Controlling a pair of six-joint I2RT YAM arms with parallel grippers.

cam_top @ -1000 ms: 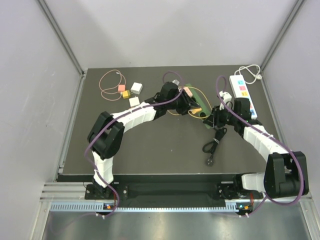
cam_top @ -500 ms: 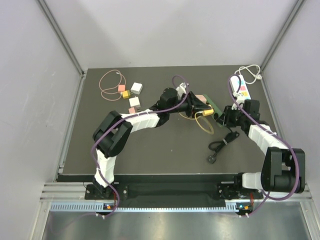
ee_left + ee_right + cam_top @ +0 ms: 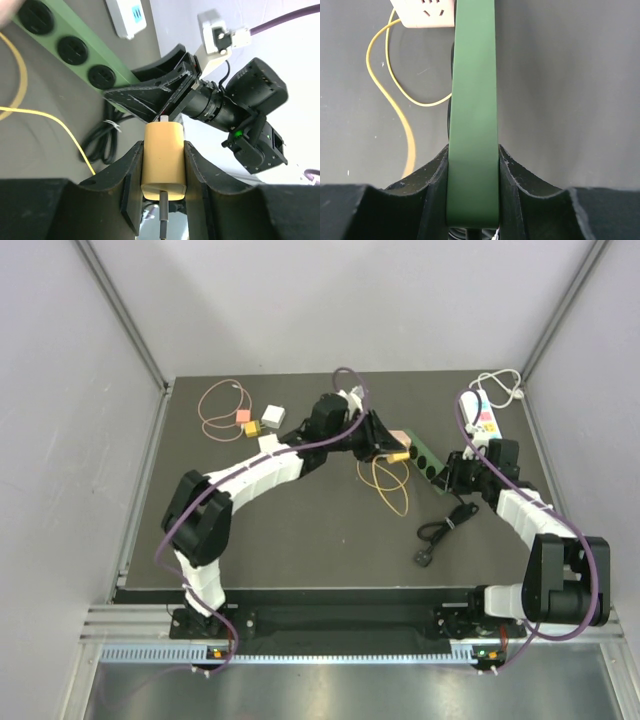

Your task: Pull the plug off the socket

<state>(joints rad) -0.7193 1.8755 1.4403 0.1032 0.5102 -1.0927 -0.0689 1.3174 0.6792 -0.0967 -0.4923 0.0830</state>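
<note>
The unplugged plug swings to the left in the top view with my left gripper next, then goes down and is released on the tabletop below, beside the small adapters.
The yellow plug (image 3: 164,167) sits clamped between the fingers of my left gripper (image 3: 164,147), its prongs free and pointing at the right arm. It is out of the green socket strip (image 3: 75,47), whose black round outlets show empty up left. In the top view the plug (image 3: 398,454) hangs just left of the strip (image 3: 425,458). My right gripper (image 3: 472,152) is shut on the strip's (image 3: 472,75) outlet face and back at its right end (image 3: 450,476). The plug's yellow cable (image 3: 390,488) loops on the mat below.
A white power strip (image 3: 485,425) lies at the back right. A black cable (image 3: 438,536) coils in front of the right gripper. A pinkish-white adapter (image 3: 400,437) sits beside the left gripper. Small adapters (image 3: 265,425) and a pink cable (image 3: 220,400) lie at the back left.
The right gripper has drawn the green strip to the right. The left gripper has lifted back with the yellow plug, which now stands apart from the strip; the yellow cable trails after it.
</note>
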